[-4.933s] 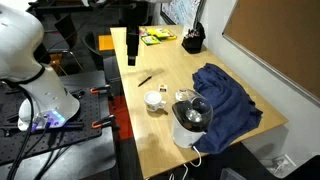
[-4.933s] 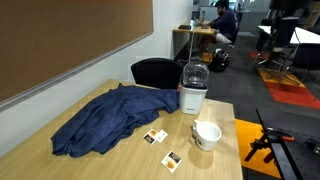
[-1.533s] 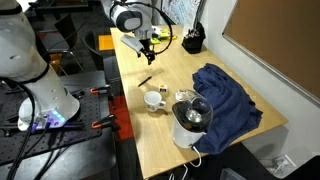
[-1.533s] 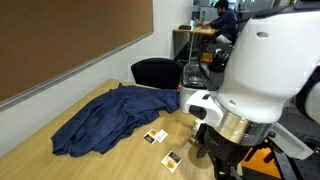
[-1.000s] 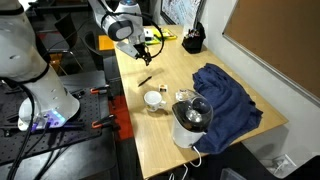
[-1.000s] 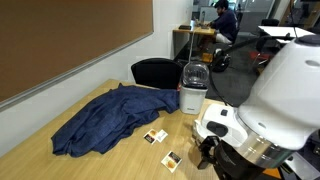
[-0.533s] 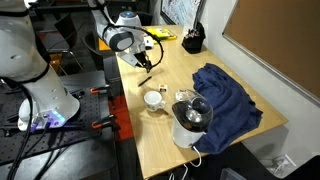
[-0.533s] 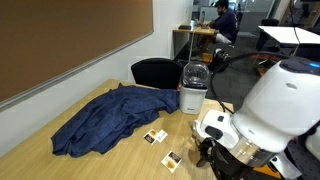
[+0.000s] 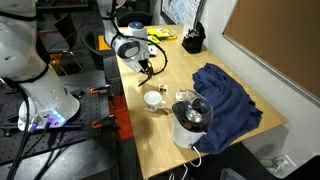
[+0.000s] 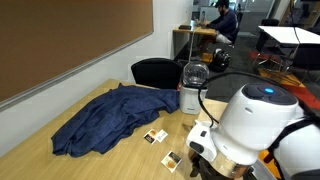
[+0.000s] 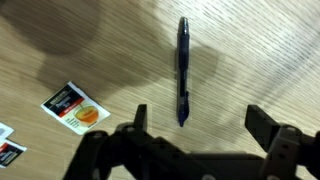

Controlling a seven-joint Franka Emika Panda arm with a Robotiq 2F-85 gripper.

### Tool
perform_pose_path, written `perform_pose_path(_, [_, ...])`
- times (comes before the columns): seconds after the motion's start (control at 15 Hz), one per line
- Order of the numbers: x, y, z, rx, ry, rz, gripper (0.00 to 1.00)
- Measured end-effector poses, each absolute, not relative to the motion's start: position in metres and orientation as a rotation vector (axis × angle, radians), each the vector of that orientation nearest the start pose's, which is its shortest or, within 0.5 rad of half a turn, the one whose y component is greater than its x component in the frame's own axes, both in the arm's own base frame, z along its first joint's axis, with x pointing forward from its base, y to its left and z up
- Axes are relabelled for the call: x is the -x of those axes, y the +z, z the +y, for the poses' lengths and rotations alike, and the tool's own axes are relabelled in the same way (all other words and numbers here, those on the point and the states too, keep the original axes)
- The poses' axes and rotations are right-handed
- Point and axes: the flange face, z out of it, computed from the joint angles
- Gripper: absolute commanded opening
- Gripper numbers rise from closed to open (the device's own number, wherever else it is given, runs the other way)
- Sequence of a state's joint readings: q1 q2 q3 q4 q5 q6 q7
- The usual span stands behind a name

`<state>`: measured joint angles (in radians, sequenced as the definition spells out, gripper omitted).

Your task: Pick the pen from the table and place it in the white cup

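Note:
My gripper lowers onto the pen's end nearest the fingers next and closes there, since the pen already lies lengthwise in line with the gap.
The pen is a thin dark stick lying flat on the light wood table. In the wrist view it lies lengthwise between and just beyond my two fingers. My gripper is open and empty, low over the pen, not touching it. In an exterior view the gripper hangs above the table's near-right part. The white cup stands upright a short way from it. The arm hides the cup and the pen in an exterior view.
A blue cloth covers much of the table. A white appliance with a clear lid stands beside the cup. Small printed cards lie near the pen. A dark holder and a yellow-green item sit at the far end.
The arm has swung in from the far end of the table and come down over the pen. The pen and cup have not moved.

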<state>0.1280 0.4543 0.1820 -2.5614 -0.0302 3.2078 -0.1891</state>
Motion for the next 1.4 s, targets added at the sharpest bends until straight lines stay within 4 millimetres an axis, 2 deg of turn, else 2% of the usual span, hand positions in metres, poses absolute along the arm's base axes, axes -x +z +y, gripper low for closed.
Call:
perform_pose_path(0.13, [-0.430, 0.114, 0.148, 2.941, -0.274, -0.745, 1.00])
perform_pose_path(0.2, [-0.431, 0.108, 0.148, 2.941, -0.264, -0.739, 0.96])
perform_pose_path(0.27, [-0.432, 0.104, 0.148, 2.941, -0.256, -0.735, 0.85])
perform_pose_path(0.47, [-0.436, 0.093, 0.148, 2.939, -0.239, -0.725, 0.70])
perform_pose_path(0.6, [-0.438, 0.087, 0.149, 2.938, -0.229, -0.723, 0.68])
perform_pose_path(0.67, [-0.439, 0.085, 0.150, 2.938, -0.225, -0.721, 0.73])
perform_pose_path(0.8, [-0.440, 0.081, 0.150, 2.937, -0.218, -0.719, 0.74])
perform_pose_path(0.93, [-0.442, 0.078, 0.151, 2.936, -0.213, -0.718, 0.74])
perform_pose_path(1.0, [-0.442, 0.077, 0.151, 2.936, -0.210, -0.717, 0.70])
perform_pose_path(1.07, [-0.443, 0.076, 0.152, 2.936, -0.207, -0.716, 0.53])
perform_pose_path(1.2, [-0.445, 0.074, 0.152, 2.935, -0.204, -0.715, 0.42])
perform_pose_path(1.4, [-0.447, 0.072, 0.153, 2.935, -0.205, -0.713, 0.16])
